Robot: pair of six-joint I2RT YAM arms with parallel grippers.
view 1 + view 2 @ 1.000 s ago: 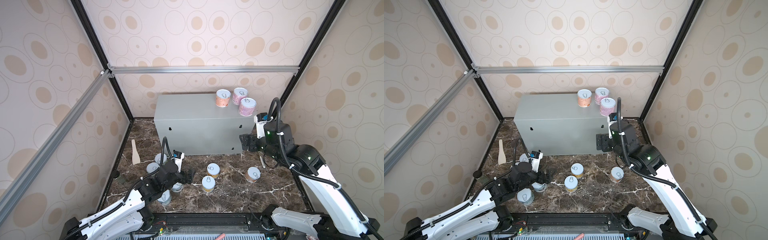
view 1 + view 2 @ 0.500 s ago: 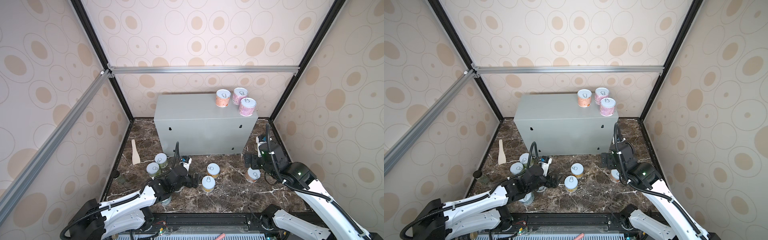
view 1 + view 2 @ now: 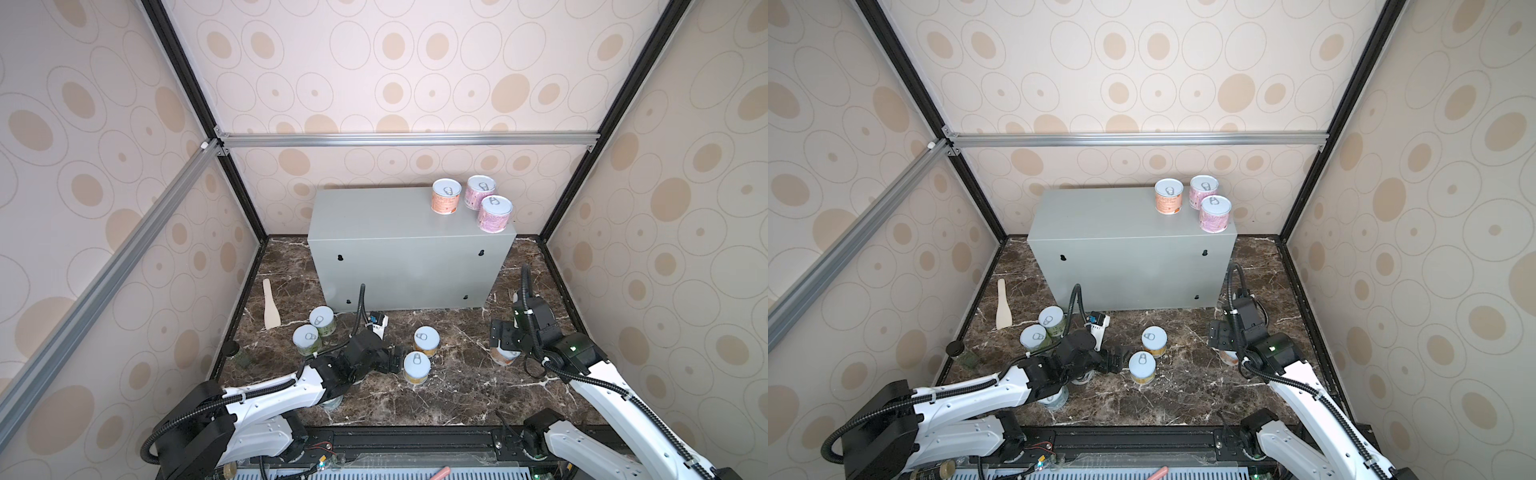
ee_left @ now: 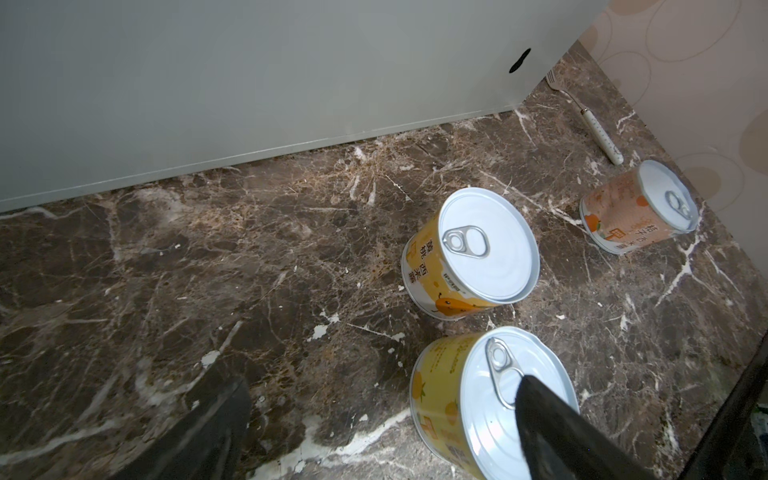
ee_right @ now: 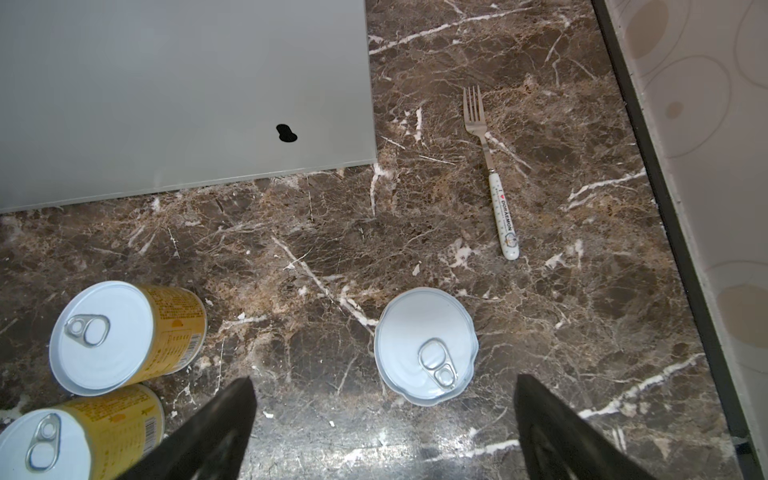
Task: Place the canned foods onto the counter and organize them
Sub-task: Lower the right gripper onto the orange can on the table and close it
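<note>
My open right gripper will go down next around the sides of the table's orange can point(image 5: 425, 346), which stands below, in line with the finger gap.
The counter point(image 3: 399, 224) is a grey box carrying one orange can point(image 3: 446, 196) and two pink cans point(image 3: 494, 213) on its right end. On the marble table stand two green cans point(image 3: 322, 321), two yellow cans point(image 3: 426, 340) and an orange can point(image 5: 426, 345). My left gripper point(image 3: 395, 359) is open and low beside the nearer yellow can point(image 4: 457, 399); one finger point(image 4: 561, 432) overlaps its lid. My right gripper point(image 5: 382, 395) is open right over the table's orange can, whose lid lies just ahead of its fingers. Another can point(image 3: 1054, 400) is mostly hidden under my left arm.
A wooden spatula point(image 3: 271, 309) lies left of the counter, near the left wall. A fork point(image 5: 492, 178) with a white handle lies on the table beyond the orange can, close to the right wall. A small dark jar point(image 3: 237, 353) stands at the left edge.
My right arm dropped from beside the counter's right end toward the table over the orange can, its jaws widening. My left arm reached right toward the yellow cans, uncovering more of the green cans.
</note>
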